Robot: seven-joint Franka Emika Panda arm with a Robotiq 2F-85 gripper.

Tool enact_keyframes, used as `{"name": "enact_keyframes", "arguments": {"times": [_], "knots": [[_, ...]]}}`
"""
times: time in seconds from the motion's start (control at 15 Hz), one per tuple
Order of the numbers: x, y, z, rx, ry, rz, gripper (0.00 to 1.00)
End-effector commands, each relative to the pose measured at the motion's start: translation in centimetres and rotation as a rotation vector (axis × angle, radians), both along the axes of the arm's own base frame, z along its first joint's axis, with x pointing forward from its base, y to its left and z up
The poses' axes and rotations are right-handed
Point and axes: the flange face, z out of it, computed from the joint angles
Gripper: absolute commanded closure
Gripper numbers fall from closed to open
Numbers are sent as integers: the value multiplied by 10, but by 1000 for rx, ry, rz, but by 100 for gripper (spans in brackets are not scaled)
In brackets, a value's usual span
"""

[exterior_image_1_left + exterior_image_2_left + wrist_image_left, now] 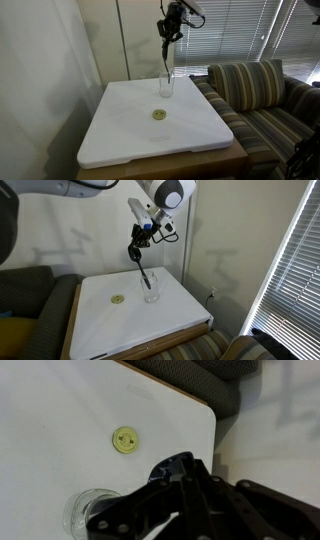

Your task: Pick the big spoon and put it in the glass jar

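Observation:
Next, my gripper lowers toward the glass jar's opening (167, 75) (99, 508) below it and releases the spoon's bowl end, since the spoon's lower end already reaches inside.
My gripper (168, 30) (137, 246) hangs high above the white tabletop (120, 135) and is shut on the big spoon (166, 55) (143, 268). The black spoon hangs nearly upright below the fingers. Its lower end reaches into the mouth of the glass jar (165, 88) (151, 290), which stands upright at the far side of the table. In the wrist view the dark fingers (175, 485) fill the lower half. The spoon's glossy bowl (168, 464) shows at their tips, and the jar (88, 513) sits lower left, partly hidden.
A small flat yellowish round thing (158, 115) (118, 300) (125, 440) lies on the table near the jar. A striped sofa (262, 95) stands beside the table, and the edge of a grey couch shows in the wrist view (215, 385). Window blinds (295, 270) and walls are behind.

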Motion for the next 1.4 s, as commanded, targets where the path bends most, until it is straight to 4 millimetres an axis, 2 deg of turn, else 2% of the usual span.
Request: {"name": "enact_keyframes", "arguments": {"times": [0.0, 0.33, 0.67, 1.0, 1.33], "knots": [[-1, -7, -21, 58, 45, -28, 98], [-2, -8, -47, 59, 77, -34, 98], [-4, -8, -59, 54, 89, -41, 98], [-1, -9, -56, 42, 75, -48, 98], [4, -31, -41, 28, 25, -104, 98]]}}
